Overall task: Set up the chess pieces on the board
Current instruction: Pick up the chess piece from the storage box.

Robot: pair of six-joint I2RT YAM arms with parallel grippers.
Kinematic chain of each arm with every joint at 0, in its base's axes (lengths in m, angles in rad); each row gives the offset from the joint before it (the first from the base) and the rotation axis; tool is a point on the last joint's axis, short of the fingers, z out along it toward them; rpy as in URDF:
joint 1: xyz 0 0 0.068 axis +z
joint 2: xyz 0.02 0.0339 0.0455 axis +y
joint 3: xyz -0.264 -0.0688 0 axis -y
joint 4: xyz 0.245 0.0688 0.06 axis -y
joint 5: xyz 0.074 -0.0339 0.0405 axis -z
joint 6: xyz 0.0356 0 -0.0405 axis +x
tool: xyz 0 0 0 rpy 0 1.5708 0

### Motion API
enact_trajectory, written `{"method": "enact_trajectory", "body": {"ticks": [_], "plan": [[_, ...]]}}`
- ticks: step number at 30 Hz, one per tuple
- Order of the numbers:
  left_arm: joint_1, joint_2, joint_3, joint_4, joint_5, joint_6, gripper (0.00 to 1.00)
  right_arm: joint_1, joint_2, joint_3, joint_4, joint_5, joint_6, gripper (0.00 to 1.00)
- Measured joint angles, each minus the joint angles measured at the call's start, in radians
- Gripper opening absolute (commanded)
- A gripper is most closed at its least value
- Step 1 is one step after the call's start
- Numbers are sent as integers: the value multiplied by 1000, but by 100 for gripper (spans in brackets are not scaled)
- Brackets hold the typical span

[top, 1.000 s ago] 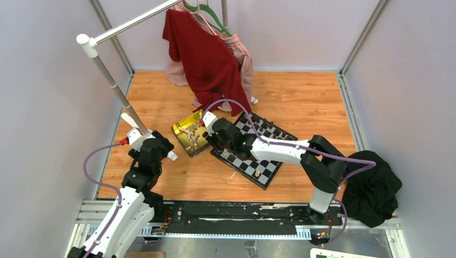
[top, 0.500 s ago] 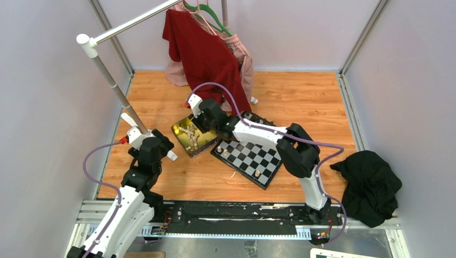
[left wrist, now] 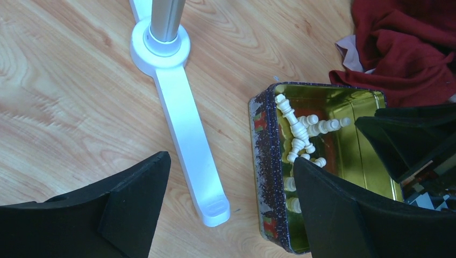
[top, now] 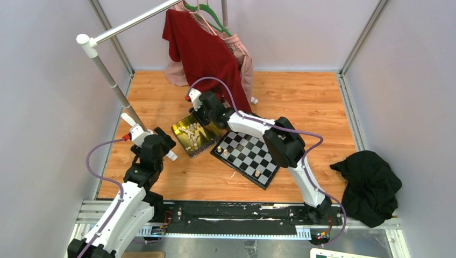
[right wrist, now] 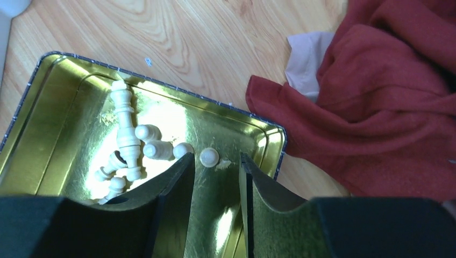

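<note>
The pawn's round head (right wrist: pixel 209 157) shows in the gap between the right gripper's open fingers, so the gripper should go down into the gold tin and bring them around that head.
Several cream chess pieces (right wrist: pixel 129 137) lie heaped in an open gold tin (top: pixel 184 129); the tin also shows in the left wrist view (left wrist: pixel 371 156) and the right wrist view (right wrist: pixel 59 107). A single cream pawn (right wrist: pixel 209 157) lies just beyond my right gripper's tips. My right gripper (right wrist: pixel 216 161) hovers over the tin, open by a narrow gap and empty. The black-and-white board (top: pixel 248 157) lies right of the tin with a few cream pieces (top: pixel 257 173) on it. My left gripper (left wrist: pixel 231 177) is wide open and empty, above the floor left of the tin.
A white rack foot (left wrist: pixel 185 134) and its pole base (left wrist: pixel 160 37) lie between my left fingers' line and the tin. Red and pink clothes (top: pixel 207 54) hang behind the tin; red cloth (right wrist: pixel 387 97) lies beside it. A black garment (top: pixel 372 185) is heaped at right.
My right gripper has swung left from over the board's near-left side to above the gold tin. The left arm has barely moved.
</note>
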Motion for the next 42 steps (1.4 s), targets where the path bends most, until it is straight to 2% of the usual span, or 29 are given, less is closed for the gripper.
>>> {"method": "enact_trajectory", "body": {"ticks": [7, 24, 37, 42], "plan": [[0, 29, 0, 29, 8, 3, 90, 0, 55, 76, -12, -29, 0, 40], [0, 43, 0, 59, 15, 10, 90, -12, 93, 96, -51, -44, 1, 34], [0, 52, 0, 71, 15, 9, 90, -14, 107, 96, -53, -63, 8, 25], [0, 54, 0, 73, 15, 10, 90, -15, 112, 97, -53, -74, 10, 15]]}}
